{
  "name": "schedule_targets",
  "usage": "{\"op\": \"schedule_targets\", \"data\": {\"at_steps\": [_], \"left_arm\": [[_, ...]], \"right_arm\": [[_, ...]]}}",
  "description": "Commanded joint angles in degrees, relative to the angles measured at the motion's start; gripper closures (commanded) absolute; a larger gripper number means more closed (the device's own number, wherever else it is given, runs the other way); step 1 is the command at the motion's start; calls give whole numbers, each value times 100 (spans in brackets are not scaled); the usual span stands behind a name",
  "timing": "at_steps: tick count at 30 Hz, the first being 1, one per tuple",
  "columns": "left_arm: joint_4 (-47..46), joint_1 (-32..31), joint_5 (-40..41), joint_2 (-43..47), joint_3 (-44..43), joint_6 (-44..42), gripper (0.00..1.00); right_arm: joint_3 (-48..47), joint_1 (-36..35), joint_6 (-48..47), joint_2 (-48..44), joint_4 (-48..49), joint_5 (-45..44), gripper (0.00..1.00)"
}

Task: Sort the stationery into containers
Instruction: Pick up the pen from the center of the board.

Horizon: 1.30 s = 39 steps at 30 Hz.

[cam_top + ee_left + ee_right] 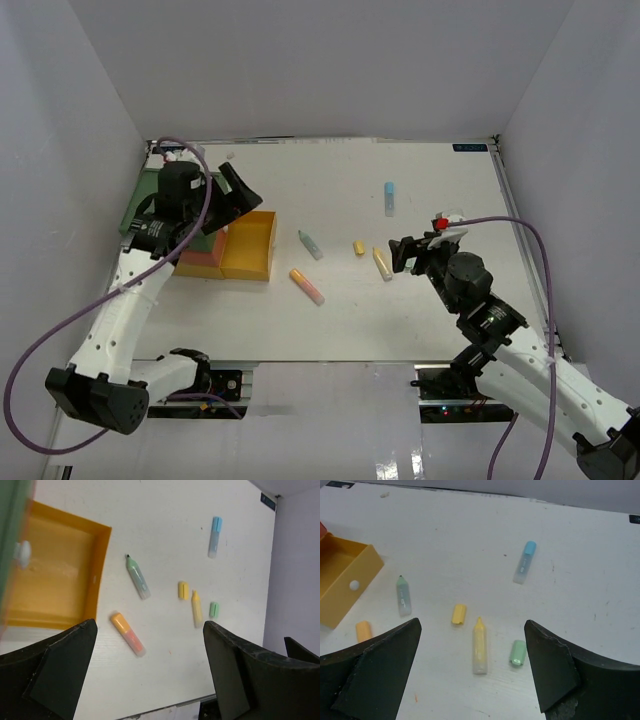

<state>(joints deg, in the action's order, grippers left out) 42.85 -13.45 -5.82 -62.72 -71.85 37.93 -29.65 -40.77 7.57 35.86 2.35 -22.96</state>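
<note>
My left gripper should go down, back and to the right in the top view, onto the highlighter's middle (306, 286), because the orange highlighter lies loose beside the yellow drawer (250, 245).
Several highlighters lie loose on the white table: a yellow one (479, 646) without its cap, a green one (311, 244), an orange one (307, 286) and a blue one (390, 198). A yellow cap (459, 614) and a green cap (518, 653) lie beside the yellow highlighter. The containers stand at the left: an open yellow drawer (250, 245), a red bin (200, 262) and a dark green one (135, 215). My left gripper (232, 205) hovers open over the yellow drawer's edge, holding nothing. High above the table, to the right of the yellow highlighter, my right gripper (472, 672) is open and holds nothing.
White walls close in the table on the left, back and right. A small white knob (354, 585) sits on the yellow drawer's front. Purple cables loop from both arms.
</note>
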Motion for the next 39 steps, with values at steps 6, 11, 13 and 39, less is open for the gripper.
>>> {"op": "schedule_targets", "data": {"at_steps": [6, 11, 13, 39], "left_arm": [[145, -2088, 1792, -1161, -435, 1249, 2], [206, -2899, 2550, -1813, -180, 2147, 2], [311, -3215, 2884, -2024, -66, 2585, 2], [172, -3550, 3035, -3870, 559, 3458, 30]], "right_arm": [[442, 17, 51, -781, -411, -780, 10], [662, 17, 16, -1063, -411, -877, 10], [680, 8, 16, -1072, -411, -886, 10], [750, 17, 95, -861, -428, -314, 10]]}}
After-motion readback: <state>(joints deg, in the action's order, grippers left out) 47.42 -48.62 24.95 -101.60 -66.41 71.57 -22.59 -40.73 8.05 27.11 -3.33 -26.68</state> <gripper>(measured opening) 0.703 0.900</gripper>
